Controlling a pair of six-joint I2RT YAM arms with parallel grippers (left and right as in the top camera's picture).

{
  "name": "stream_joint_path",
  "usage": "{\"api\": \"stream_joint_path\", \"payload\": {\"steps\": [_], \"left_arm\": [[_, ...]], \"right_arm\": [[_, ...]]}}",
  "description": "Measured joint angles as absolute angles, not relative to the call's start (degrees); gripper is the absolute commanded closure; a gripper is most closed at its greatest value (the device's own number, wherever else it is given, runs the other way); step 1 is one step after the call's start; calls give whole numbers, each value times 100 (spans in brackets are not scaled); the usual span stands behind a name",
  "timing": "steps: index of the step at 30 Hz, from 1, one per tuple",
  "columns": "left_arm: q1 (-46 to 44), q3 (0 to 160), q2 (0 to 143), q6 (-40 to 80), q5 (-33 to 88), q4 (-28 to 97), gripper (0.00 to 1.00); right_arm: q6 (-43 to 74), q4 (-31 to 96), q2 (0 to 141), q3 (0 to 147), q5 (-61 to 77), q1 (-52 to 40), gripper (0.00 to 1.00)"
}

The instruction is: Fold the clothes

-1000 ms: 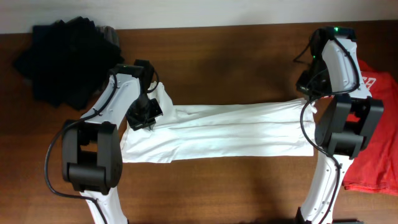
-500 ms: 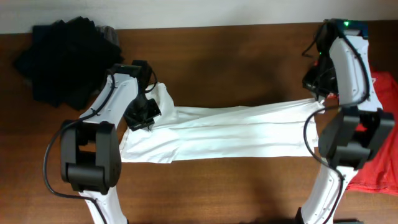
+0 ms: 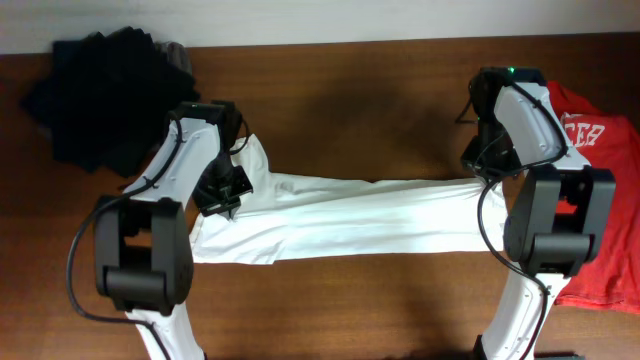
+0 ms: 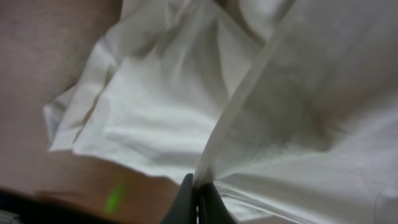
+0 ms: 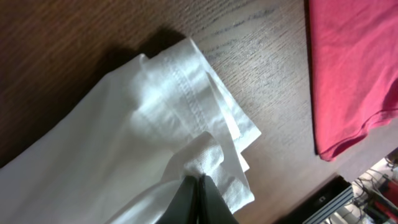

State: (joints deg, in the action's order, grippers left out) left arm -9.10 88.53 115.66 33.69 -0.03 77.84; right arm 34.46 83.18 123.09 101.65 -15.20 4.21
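Observation:
I will pull the cloth's end a little toward the red T-shirt next with my right gripper, because the piece of cloth lies stretched. Then I will release the cloth's bunched tip [image 3: 488, 181] [image 5: 203, 166].
The clothes, a white T-shirt [image 3: 350, 215], lie stretched in a long band across the brown table between both arms. At its left end my left gripper [image 3: 222, 190] is shut on a raised fold of the white cloth [image 4: 249, 112], which rises taut from the pinch at my left gripper [image 4: 198, 186]. Over at the right end my right gripper [image 3: 487, 168] is shut on a bunched corner near the hem [image 5: 186, 124], pinched at my right gripper [image 5: 198, 179]. The chest badge and lettering are hidden.
A pile of black garments [image 3: 105, 95] sits at the back left corner. A red T-shirt with white lettering [image 3: 600, 200] lies at the right edge under the right arm, its hem [image 5: 348, 74] close to the white shirt's end. Bare table lies behind the white shirt.
The right gripper swung out to the right and has come back left and slightly toward me with the shirt's end. The shirt now lies in a narrower, tauter band. The left gripper barely moved.

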Motion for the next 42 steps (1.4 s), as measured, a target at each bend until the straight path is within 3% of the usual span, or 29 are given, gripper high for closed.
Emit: {"api": "stream_joint_path", "payload": {"steps": [17, 19, 20, 21, 22, 23, 24, 28, 35, 39, 42], "left_arm": [[-1623, 8344, 10888, 3369, -154, 8016, 98], [-1649, 8274, 10888, 3369, -158, 8014, 81], [-1649, 8270, 10888, 3365, -158, 8018, 44], [-1649, 8270, 10888, 3389, -196, 8020, 1], [-1649, 8270, 10888, 3371, -222, 8034, 1], [-1649, 8270, 10888, 3387, -242, 8038, 1], [-1649, 8270, 10888, 3382, -250, 8040, 1], [-1649, 8265, 10888, 3295, -305, 7948, 1], [-1579, 8241, 10888, 2971, -325, 6683, 1], [-1337, 8239, 10888, 2735, -185, 6130, 27], [-1238, 8232, 10890, 2565, 34, 6147, 38]], "right_arm": [[3444, 8423, 12309, 10165, -1544, 701, 96], [3446, 8473, 12309, 10165, -1546, 705, 96], [3441, 8495, 12309, 10165, -1546, 705, 95], [3439, 8506, 12309, 10165, -1564, 705, 94], [3420, 8503, 12309, 10167, -1581, 709, 93], [3365, 8506, 12309, 10165, -1588, 716, 51], [3288, 8503, 12309, 10165, -1590, 720, 2], [3039, 8508, 12309, 10165, -1599, 731, 2], [2869, 8508, 12309, 10165, -1498, 738, 2], [2847, 8490, 12309, 10165, -1415, 742, 2], [2834, 8451, 12309, 10165, -1356, 742, 2]]}}
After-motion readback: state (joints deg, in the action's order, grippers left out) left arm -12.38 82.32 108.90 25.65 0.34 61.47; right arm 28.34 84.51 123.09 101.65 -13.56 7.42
